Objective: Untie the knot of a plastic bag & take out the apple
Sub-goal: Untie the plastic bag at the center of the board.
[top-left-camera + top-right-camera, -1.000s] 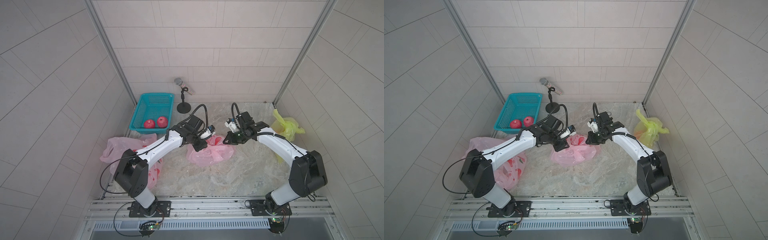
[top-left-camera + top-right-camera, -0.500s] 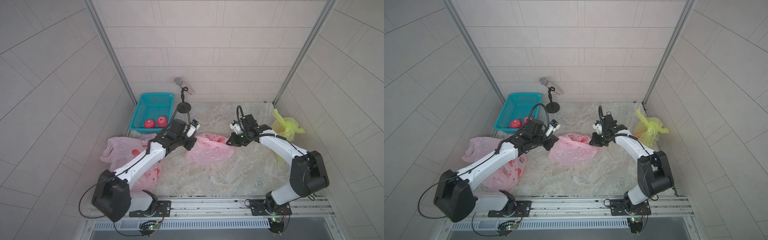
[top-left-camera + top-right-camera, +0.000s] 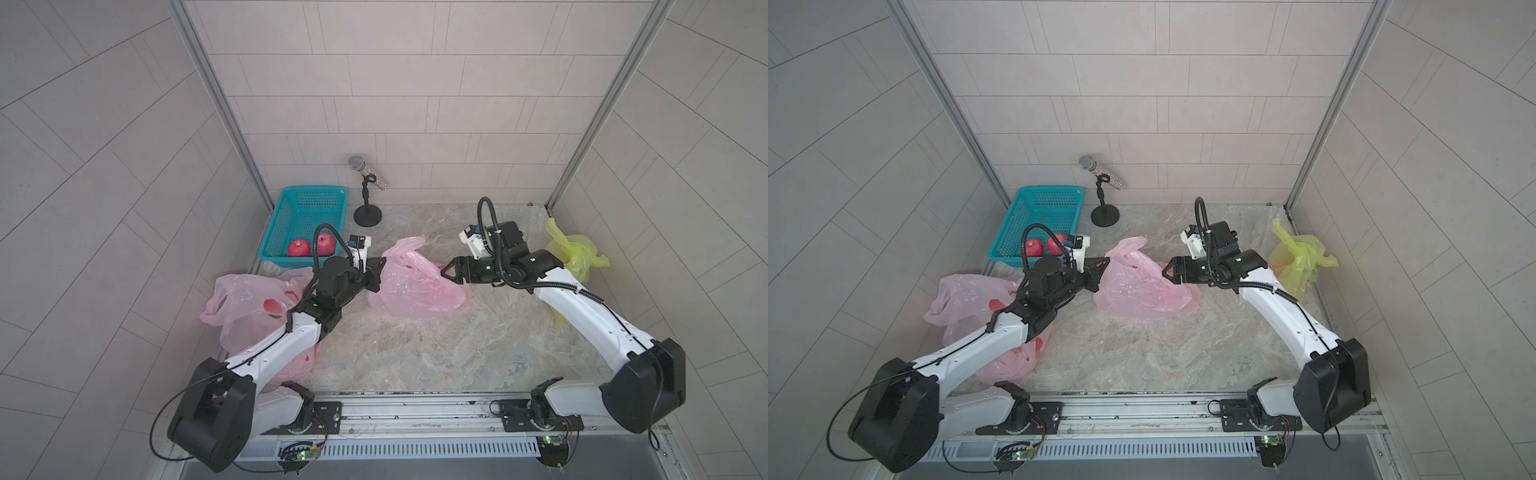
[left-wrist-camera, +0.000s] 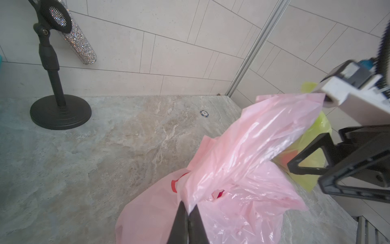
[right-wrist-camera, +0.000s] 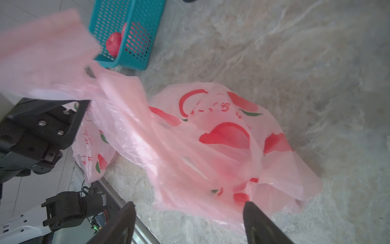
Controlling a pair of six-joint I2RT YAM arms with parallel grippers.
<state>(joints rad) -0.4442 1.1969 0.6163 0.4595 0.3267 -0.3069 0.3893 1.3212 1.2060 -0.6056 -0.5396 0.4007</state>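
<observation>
Next, my left gripper draws the bag's top edge outward toward the clear tabletop by the microphone stand and releases it, since that spot lies outward of my gripper.
A pink plastic bag (image 3: 415, 286) printed with red fruit lies mid-table in both top views. My left gripper (image 3: 381, 264) is shut on the bag's left top edge; the left wrist view shows its fingertips (image 4: 188, 209) pinching the pink film (image 4: 242, 164). At the bag's right end, my right gripper (image 3: 444, 273) is open. Its fingers (image 5: 126, 221) stand wide apart in the right wrist view, with the bag (image 5: 211, 147) lying free between and beyond them. I cannot make out a knot. The apple inside is hidden; only red prints show.
A teal basket (image 3: 305, 208) at the back left holds two red apples (image 3: 299, 248). A microphone on a stand (image 3: 368, 199) is beside it. More pink bags (image 3: 257, 307) lie under my left arm, and a yellow bag (image 3: 575, 253) stands by the right wall.
My left gripper closed on the bag and drew back to the left, stretching the film. My right gripper let go of the bag and opened wide.
</observation>
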